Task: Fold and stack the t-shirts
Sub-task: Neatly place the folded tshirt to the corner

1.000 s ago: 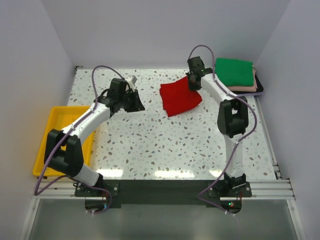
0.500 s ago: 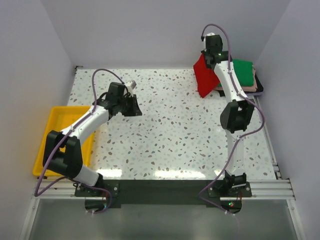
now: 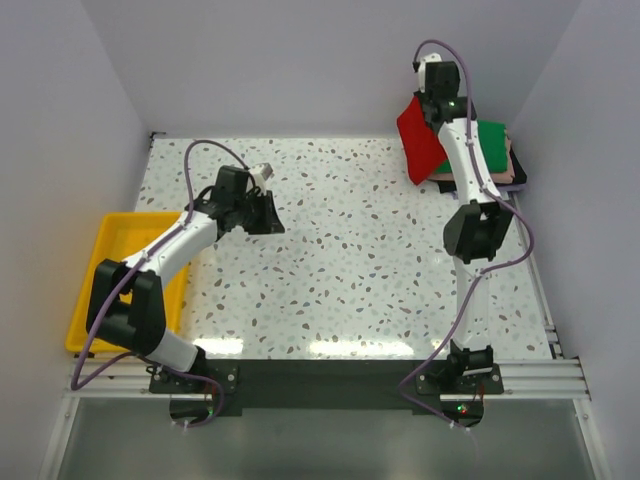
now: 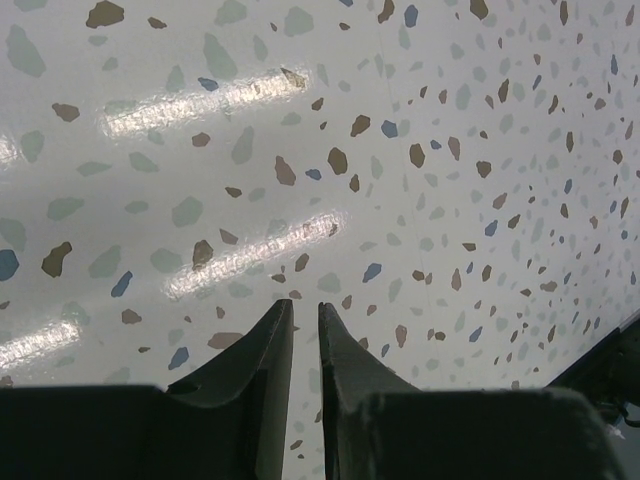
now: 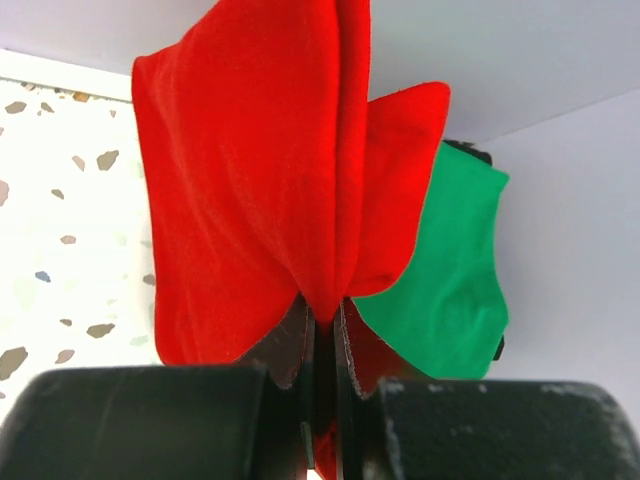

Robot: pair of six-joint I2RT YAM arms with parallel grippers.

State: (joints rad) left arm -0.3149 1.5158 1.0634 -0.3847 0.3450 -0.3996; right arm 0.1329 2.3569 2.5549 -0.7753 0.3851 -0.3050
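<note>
My right gripper will move over the green shirt (image 3: 488, 140) toward the side and then down, because the red shirt (image 5: 270, 180) hangs over only one edge of the stack.
My right gripper (image 3: 436, 102) is shut on the folded bright red t-shirt (image 3: 419, 141) and holds it in the air at the back right, beside and partly over the stack. In the right wrist view the red shirt (image 5: 270, 180) hangs from my pinched fingers (image 5: 322, 322), with the green shirt (image 5: 450, 280) below it. The stack (image 3: 497, 160) has the green shirt (image 3: 488, 140) on top, with pale pink and dark ones under it. My left gripper (image 3: 272, 212) is over bare table at the left; its fingers (image 4: 305, 330) are nearly together and hold nothing.
A yellow plastic tray (image 3: 100, 270) sits at the table's left edge by my left arm. White walls close the back and both sides. The speckled tabletop (image 3: 350, 260) lies between the arms.
My right gripper lifted the red shirt off the table's middle and carried it up and right to the stack. My left arm has hardly moved.
</note>
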